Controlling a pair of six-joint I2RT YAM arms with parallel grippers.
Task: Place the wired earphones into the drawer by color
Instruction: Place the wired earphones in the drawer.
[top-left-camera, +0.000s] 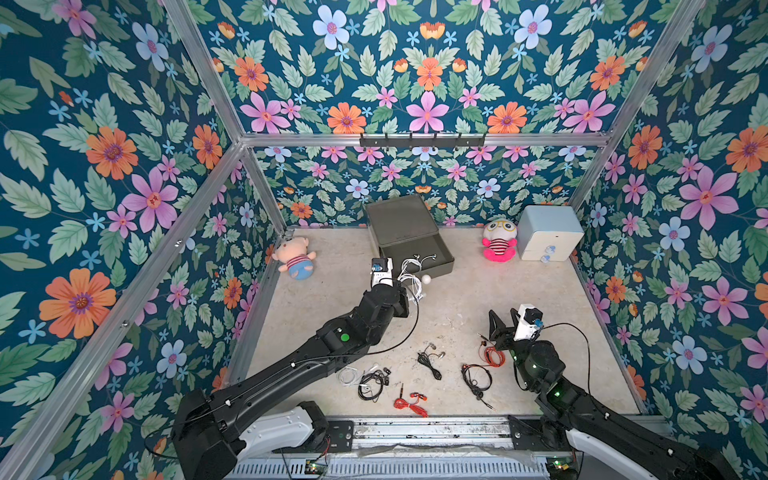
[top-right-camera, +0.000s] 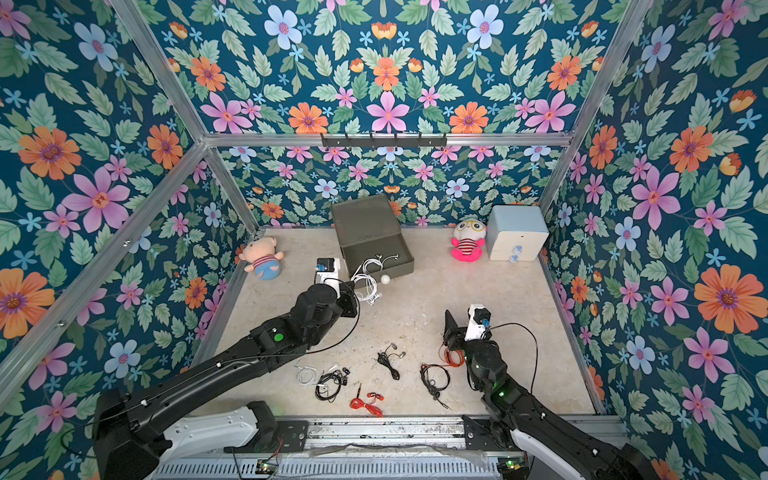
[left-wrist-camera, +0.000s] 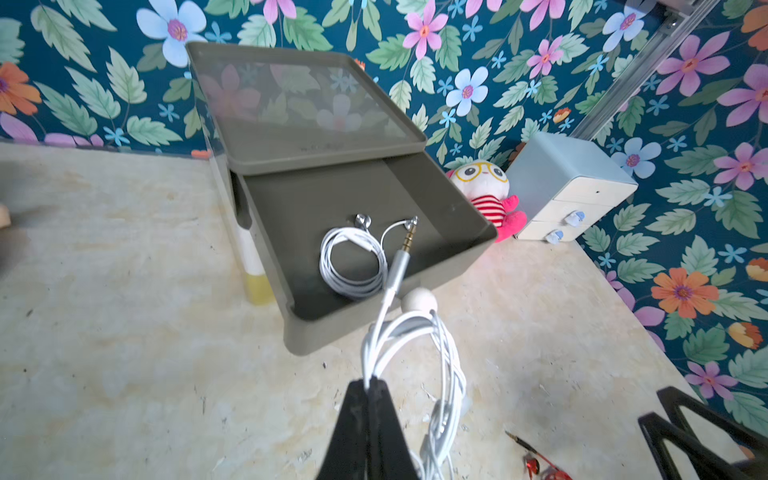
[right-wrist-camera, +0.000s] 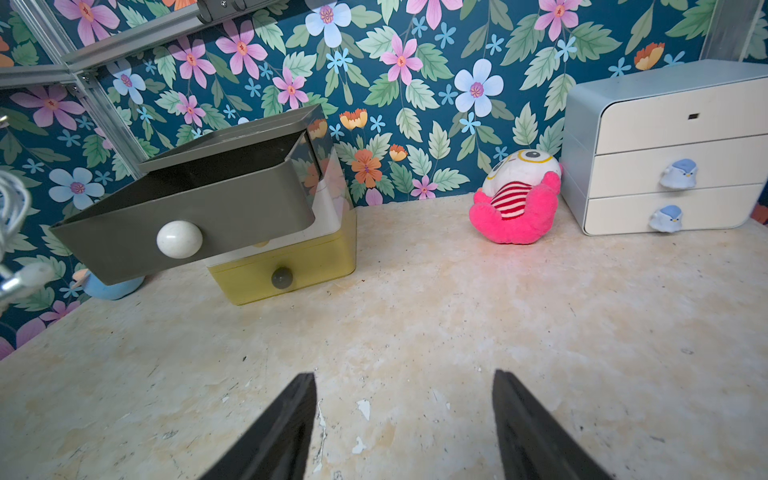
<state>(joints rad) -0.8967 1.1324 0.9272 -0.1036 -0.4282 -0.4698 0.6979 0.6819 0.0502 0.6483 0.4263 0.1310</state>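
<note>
My left gripper should next carry the matching white bundle outward past the drawer's rim and release it over the grey drawer's white coil (top-right-camera: 372, 261) (left-wrist-camera: 352, 262), which lies outward.
My left gripper (left-wrist-camera: 369, 380) is shut on a white bundle of wired earphones (left-wrist-camera: 440, 365), which hangs just in front of the open grey drawer (left-wrist-camera: 478, 245); its jack plug points over the drawer rim. Another white coil (left-wrist-camera: 353, 262) lies inside that drawer. In a top view the held bundle (top-left-camera: 411, 278) hangs beside the drawer's white knob (top-left-camera: 427, 280). Near the table's front lie a white bundle (top-left-camera: 348, 376), black ones (top-left-camera: 374, 382) (top-left-camera: 430, 359) (top-left-camera: 478, 380) and red-orange ones (top-left-camera: 411, 405) (top-left-camera: 492, 355). My right gripper (top-left-camera: 500, 320) (right-wrist-camera: 405, 374) stands open and empty above the table, near the right red-orange bundle.
Under the grey drawer sit a white one and a shut yellow one (right-wrist-camera: 291, 266). A pig plush (top-left-camera: 295, 259) lies at the back left. A pink doll (top-left-camera: 498, 241) and a small blue-and-white cabinet (top-left-camera: 548, 235) stand at the back right. Floral walls enclose the table.
</note>
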